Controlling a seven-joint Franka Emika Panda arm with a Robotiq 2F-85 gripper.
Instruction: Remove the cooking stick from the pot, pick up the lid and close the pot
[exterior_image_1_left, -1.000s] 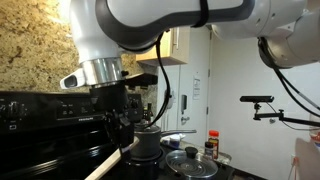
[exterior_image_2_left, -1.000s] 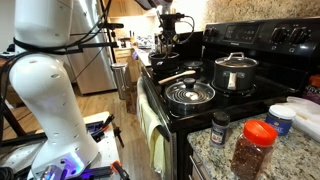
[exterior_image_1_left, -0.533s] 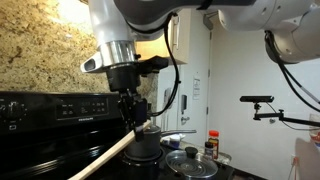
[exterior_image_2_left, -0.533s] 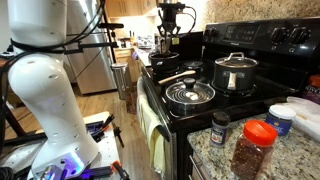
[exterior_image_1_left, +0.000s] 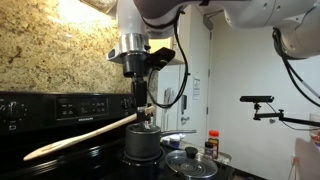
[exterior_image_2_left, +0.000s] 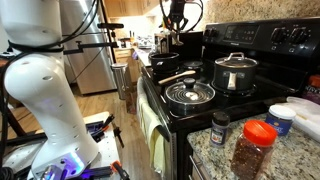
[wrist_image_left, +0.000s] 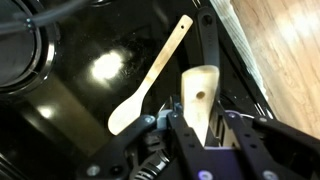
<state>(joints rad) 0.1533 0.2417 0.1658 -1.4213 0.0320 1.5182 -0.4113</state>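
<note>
The bare stovetop (exterior_image_2_left: 172, 75) (wrist_image_left: 180, 62) is beside the second wooden spoon. I will bring my gripper down and back there next, turn the stick alongside that spoon and release it.
My gripper (exterior_image_1_left: 139, 103) is shut on the cooking stick (exterior_image_1_left: 85, 133), a long pale wooden utensil that slants down to the left, clear above the pot (exterior_image_1_left: 142, 146). In the wrist view the stick's holed end (wrist_image_left: 200, 90) sits between my fingers (wrist_image_left: 200, 120). The dark pot (exterior_image_2_left: 165, 63) stands on a far burner, below my gripper (exterior_image_2_left: 177, 22). The glass lid (exterior_image_1_left: 190, 163) with a metal rim lies flat on the stovetop, also seen on the near burner in an exterior view (exterior_image_2_left: 190, 94).
A second wooden spoon (wrist_image_left: 150, 75) lies on the black stovetop (exterior_image_2_left: 180, 76). The dark pot, with its own lid (exterior_image_2_left: 236, 72), stands on the back burner. Spice jars (exterior_image_2_left: 250, 145) stand on the granite counter. The stove's control panel (exterior_image_1_left: 50, 105) rises behind.
My gripper has risen and shifted along the stove, lifting the stick higher. The stick has swung from steep to nearly level.
</note>
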